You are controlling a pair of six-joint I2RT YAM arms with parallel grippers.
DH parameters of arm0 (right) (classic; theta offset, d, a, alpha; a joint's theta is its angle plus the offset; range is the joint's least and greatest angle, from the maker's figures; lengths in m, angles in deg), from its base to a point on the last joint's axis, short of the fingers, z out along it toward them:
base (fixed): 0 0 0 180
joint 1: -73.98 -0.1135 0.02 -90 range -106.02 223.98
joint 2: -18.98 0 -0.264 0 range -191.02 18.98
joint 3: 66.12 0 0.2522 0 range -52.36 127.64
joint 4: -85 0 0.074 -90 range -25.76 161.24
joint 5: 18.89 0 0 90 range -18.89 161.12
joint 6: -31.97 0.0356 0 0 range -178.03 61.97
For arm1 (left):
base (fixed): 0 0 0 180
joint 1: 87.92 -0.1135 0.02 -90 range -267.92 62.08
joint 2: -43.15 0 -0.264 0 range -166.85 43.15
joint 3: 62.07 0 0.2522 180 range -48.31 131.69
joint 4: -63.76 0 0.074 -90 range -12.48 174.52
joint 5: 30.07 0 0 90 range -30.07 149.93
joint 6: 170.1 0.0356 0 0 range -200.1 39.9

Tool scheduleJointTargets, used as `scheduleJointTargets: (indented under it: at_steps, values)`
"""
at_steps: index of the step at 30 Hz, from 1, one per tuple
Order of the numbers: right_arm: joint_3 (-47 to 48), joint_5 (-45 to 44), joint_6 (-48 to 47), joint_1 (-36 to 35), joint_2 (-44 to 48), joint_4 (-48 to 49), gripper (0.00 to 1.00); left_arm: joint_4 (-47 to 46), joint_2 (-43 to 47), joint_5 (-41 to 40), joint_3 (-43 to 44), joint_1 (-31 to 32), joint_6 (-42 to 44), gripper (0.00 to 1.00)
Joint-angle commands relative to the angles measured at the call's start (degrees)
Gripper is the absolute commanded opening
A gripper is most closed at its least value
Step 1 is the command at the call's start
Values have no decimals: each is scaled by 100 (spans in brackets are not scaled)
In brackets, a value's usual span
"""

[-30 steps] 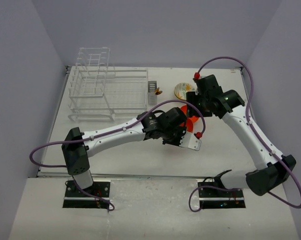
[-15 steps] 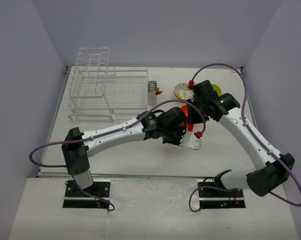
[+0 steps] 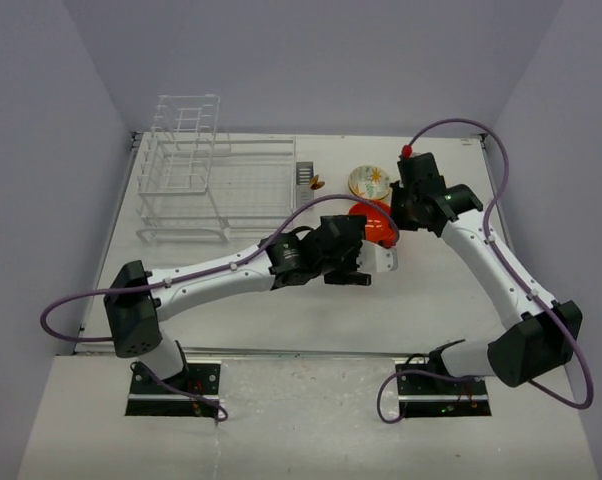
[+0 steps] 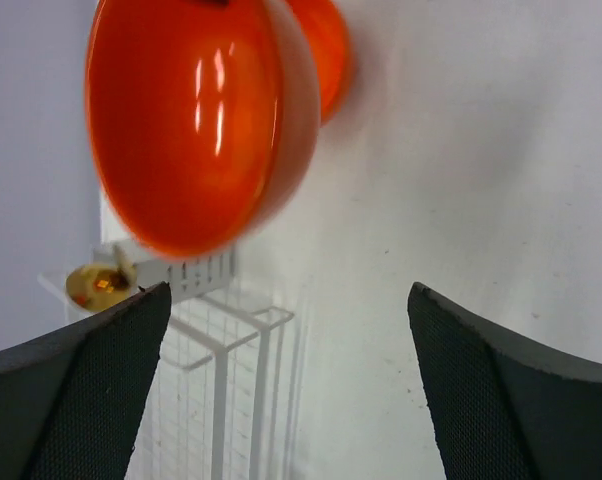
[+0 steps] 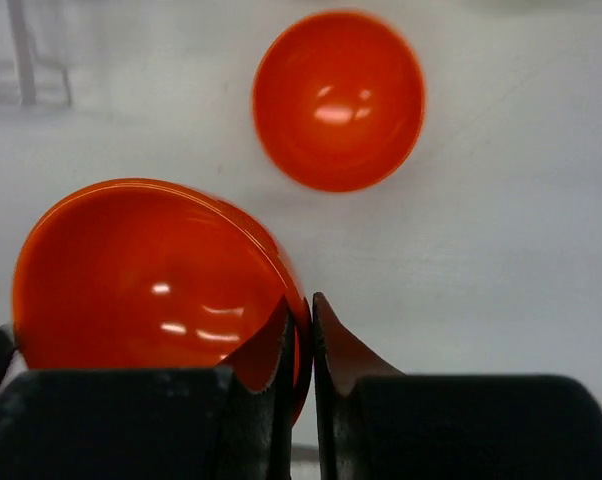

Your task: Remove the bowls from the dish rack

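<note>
The right gripper lowers the held bowl and releases it inside the second orange-red bowl (image 5: 339, 101) next, since that one rests on the tabletop below my gripper.
An orange-red bowl (image 5: 151, 280) hangs tilted over the table, and my right gripper (image 5: 312, 330) is shut on its rim. From above, this bowl (image 3: 381, 230) sits between both arms, with the right gripper (image 3: 394, 220) at its right side. My left gripper (image 3: 367, 267) is open just in front of it, fingers (image 4: 71, 390) wide apart and empty, the bowl's open inside (image 4: 201, 120) beyond them. A second orange-red bowl (image 5: 338, 100) rests on the table below. A white patterned bowl (image 3: 369, 181) stands farther back. The white wire dish rack (image 3: 211, 180) is at the back left.
A small grey cutlery caddy (image 3: 304, 178) hangs on the rack's right end, with a yellow-brown item (image 4: 101, 285) beside it. The purple cables loop above both arms. The table's right edge (image 3: 501, 200) lies behind the right arm.
The left gripper opened, let go of the orange-red bowl and drew back to the left. The right gripper closed on the bowl's rim and now carries it.
</note>
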Motion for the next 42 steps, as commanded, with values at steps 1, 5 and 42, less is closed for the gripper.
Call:
scheduleJointTargets:
  at_steps: [1, 5, 42]
  values:
    - [-457, -676, 851, 640, 166, 1788, 0, -1113, 650, -1794, -278, -26, -1292, 100]
    - [-854, -1054, 1448, 940, -53, 2645, 0, -948, 1204, -3426, -594, -35, -3139, 100]
    - [-1655, -1002, 1371, 1186, 710, 2990, 70, -673, 4264, -3303, -2660, -2280, -6254, 100]
